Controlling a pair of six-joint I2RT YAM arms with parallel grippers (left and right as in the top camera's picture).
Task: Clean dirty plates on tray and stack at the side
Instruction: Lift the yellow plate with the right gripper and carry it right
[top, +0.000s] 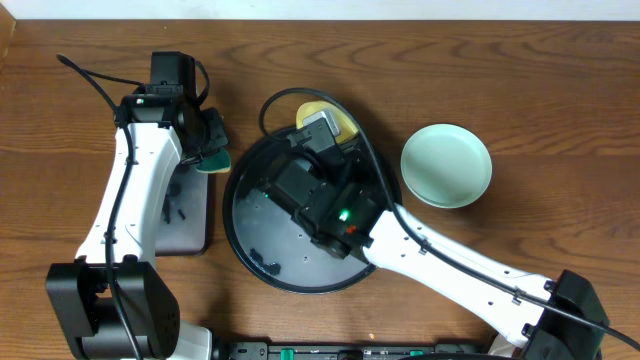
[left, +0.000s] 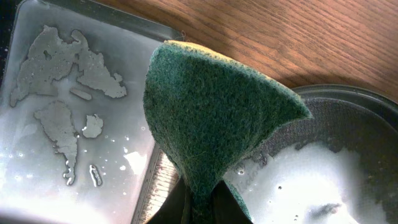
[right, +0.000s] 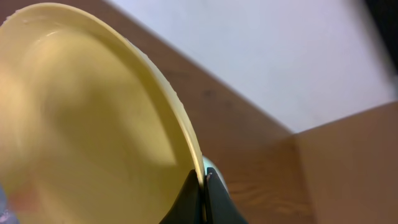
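Note:
The bare mint-blue plate (top: 446, 166) is below my right gripper, to its right in the overhead view. I should move my right gripper over it next, then lower and release the yellow plate (top: 343, 121).
The large round black tray (top: 262, 262) lies at the table's middle. My right gripper (right: 203, 176) is shut on the rim of the pale yellow plate (right: 93, 124), held tilted above the tray's far edge; in the overhead view the yellow plate (top: 343, 121) shows partly behind the arm. A pale mint-blue plate (top: 446, 165) sits on the table right of the tray. My left gripper (left: 202, 202) is shut on a green scouring sponge (left: 211, 112), also seen overhead (top: 213, 156), at the tray's left rim. The third plate is not in view.
A smaller rectangular tray (top: 190, 215) with water puddles (left: 56, 118) lies left of the round tray, under the left arm. Water drops wet the round tray (left: 323, 180). The right arm crosses over the round tray from the front right.

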